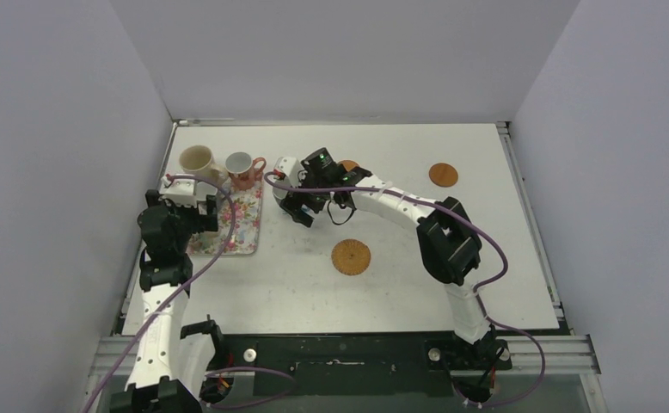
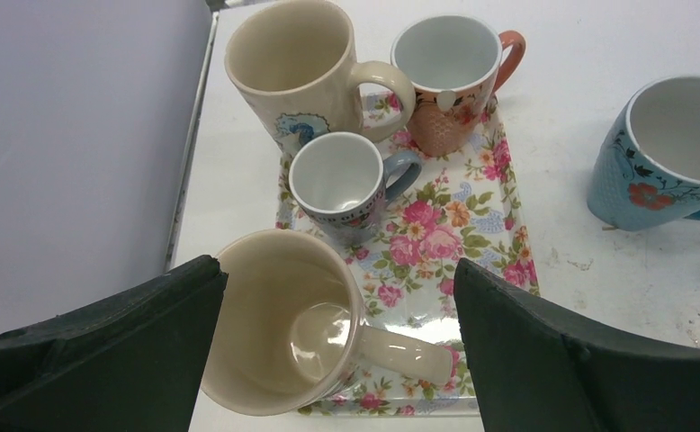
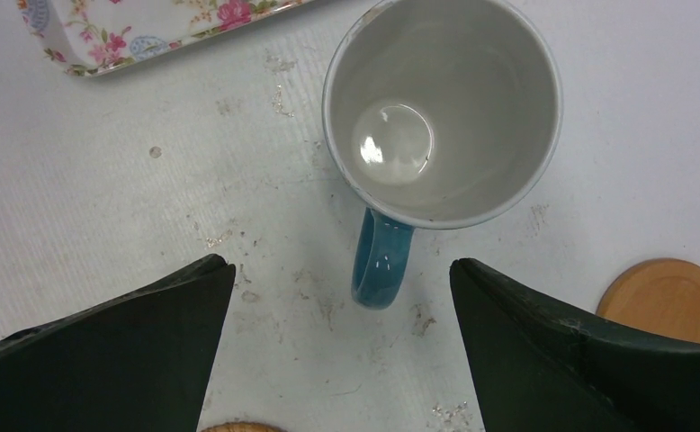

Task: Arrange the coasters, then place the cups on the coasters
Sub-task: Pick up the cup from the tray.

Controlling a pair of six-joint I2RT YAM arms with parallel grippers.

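Note:
I should next lower my right gripper over the blue cup's handle [image 3: 382, 261] and close its fingers there, because the handle points into the open gap between them.
Four cups stand on the floral tray [image 2: 495, 193]: a tall cream cup [image 2: 292, 63], a salmon-pink cup [image 2: 445, 72], a small grey cup [image 2: 342, 184] and a second cream cup [image 2: 283, 324]. My left gripper [image 2: 337, 270] hangs open above that nearest cream cup, one finger on each side. A light blue cup [image 3: 443, 108] stands on the table right of the tray, its handle pointing at my open right gripper [image 3: 342, 265]; nothing is between the fingers. A woven coaster [image 1: 351, 256] lies mid-table and a plain orange coaster [image 1: 443, 175] at the back right. Another coaster [image 3: 675, 297] lies beside the right finger.
A corner of the tray [image 3: 148, 27] lies just beyond the blue cup. The rim of one more coaster [image 3: 238, 427] shows at the bottom edge under the right gripper. White walls close off the table at the left, back and right.

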